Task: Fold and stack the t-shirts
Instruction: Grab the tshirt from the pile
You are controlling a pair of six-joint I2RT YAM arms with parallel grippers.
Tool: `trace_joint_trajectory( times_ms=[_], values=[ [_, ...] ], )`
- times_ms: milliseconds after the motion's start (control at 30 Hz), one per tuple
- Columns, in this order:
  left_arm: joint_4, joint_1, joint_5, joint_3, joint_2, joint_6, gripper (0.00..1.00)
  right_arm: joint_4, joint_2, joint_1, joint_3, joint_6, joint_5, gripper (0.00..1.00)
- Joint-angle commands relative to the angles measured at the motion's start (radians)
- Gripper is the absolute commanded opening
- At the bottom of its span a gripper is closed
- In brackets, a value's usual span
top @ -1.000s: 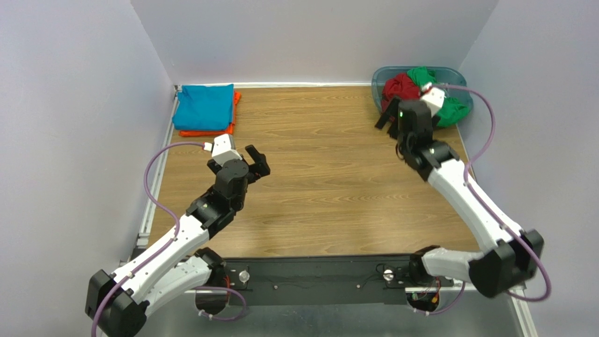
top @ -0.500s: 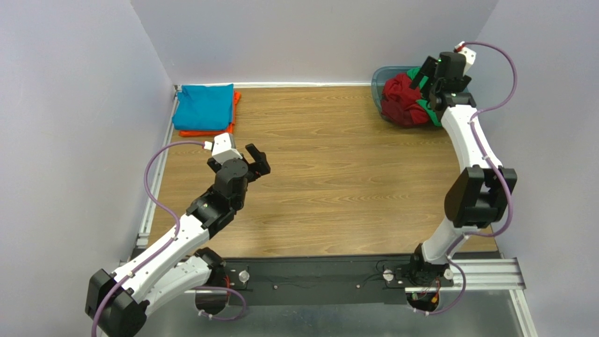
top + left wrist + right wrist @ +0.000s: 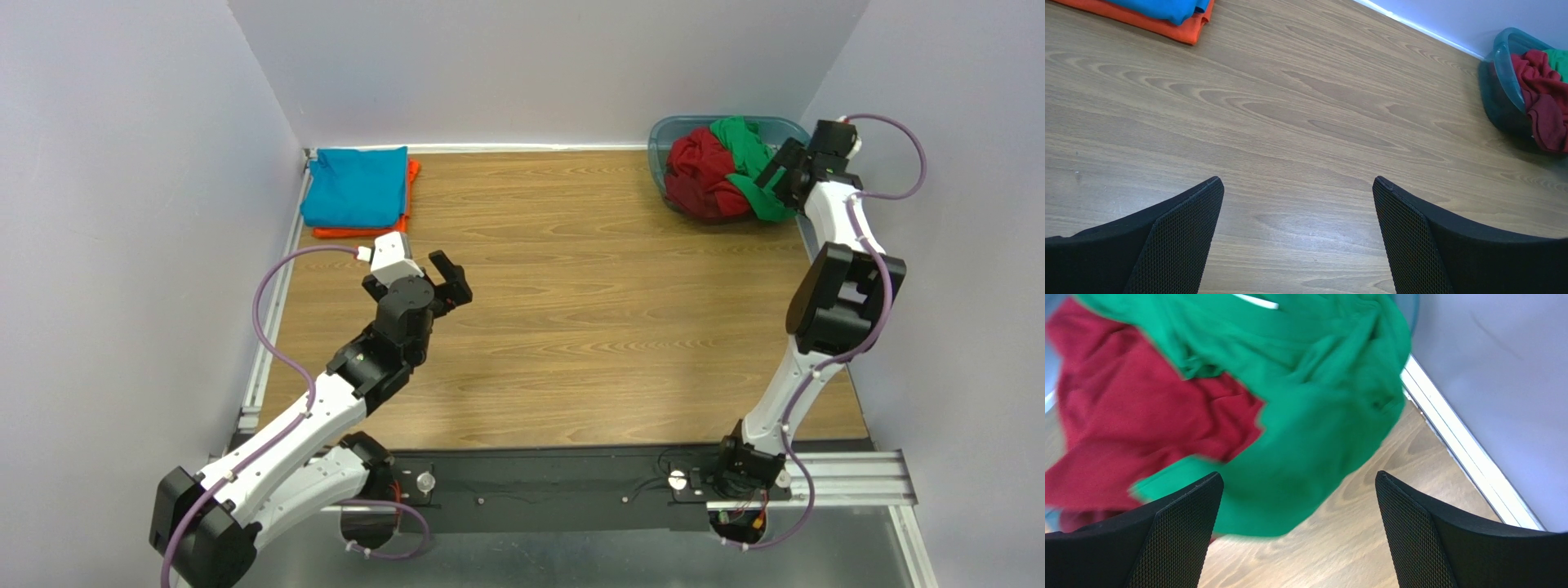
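Observation:
My right gripper shifts slightly toward the tub's side beside the green shirt next and closes on the shirt's hem hanging over the tub's near rim.
A crumpled green t-shirt (image 3: pixel 751 165) and a dark red t-shirt (image 3: pixel 702 174) lie in a blue-grey tub (image 3: pixel 670 132) at the back right; the green one hangs over the tub's near rim. In the right wrist view the green shirt (image 3: pixel 1315 398) and the red shirt (image 3: pixel 1137 422) fill the upper part. My right gripper (image 3: pixel 780 172) (image 3: pixel 1298 496) is open and empty, just right of the green shirt. A folded teal-blue shirt (image 3: pixel 356 184) lies on a folded orange shirt (image 3: pixel 368 228) at the back left. My left gripper (image 3: pixel 449 279) (image 3: pixel 1296 202) is open and empty over bare table.
The right wall and its white baseboard (image 3: pixel 1468 447) run close beside my right gripper. The tub (image 3: pixel 1502 86), with the red shirt in it, also shows in the left wrist view at the far right, and the orange shirt's edge (image 3: pixel 1168 27) at the top left.
My right arm swung from the table's front side of the tub up over it, then round to the tub's right side by the wall. The left arm has not moved.

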Motion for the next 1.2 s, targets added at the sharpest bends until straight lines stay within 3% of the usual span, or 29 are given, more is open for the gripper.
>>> trace_joint_trajectory(
  times_ms=[0, 433, 633, 733, 767, 867, 1033, 1167],
  values=[
    [0.025, 0.004, -0.042, -0.017, 0.015, 0.001, 0.98, -0.023, 0.057, -0.047, 0.059, 0.038, -0.15, 1.0],
    [0.035, 0.004, -0.048, -0.017, 0.047, 0.0, 0.98, -0.021, 0.189, -0.077, 0.211, 0.106, -0.041, 0.99],
    [0.037, 0.006, -0.056, -0.01, 0.061, 0.006, 0.98, -0.021, 0.24, -0.08, 0.243, 0.115, -0.03, 0.9],
    [0.035, 0.006, -0.057, -0.004, 0.066, 0.017, 0.98, -0.021, 0.24, -0.08, 0.239, 0.111, -0.025, 0.68],
    [0.034, 0.006, -0.056, -0.002, 0.066, 0.017, 0.98, -0.021, 0.239, -0.08, 0.237, 0.11, -0.021, 0.47],
    [0.035, 0.008, -0.053, -0.005, 0.058, 0.018, 0.98, -0.021, 0.219, -0.08, 0.23, 0.103, 0.004, 0.24],
    [0.035, 0.008, -0.062, -0.008, 0.04, 0.021, 0.98, -0.02, 0.159, -0.08, 0.23, 0.078, -0.005, 0.06],
    [0.037, 0.008, -0.058, -0.01, 0.03, 0.021, 0.98, -0.02, 0.082, -0.08, 0.225, 0.069, -0.018, 0.01]
  ],
)
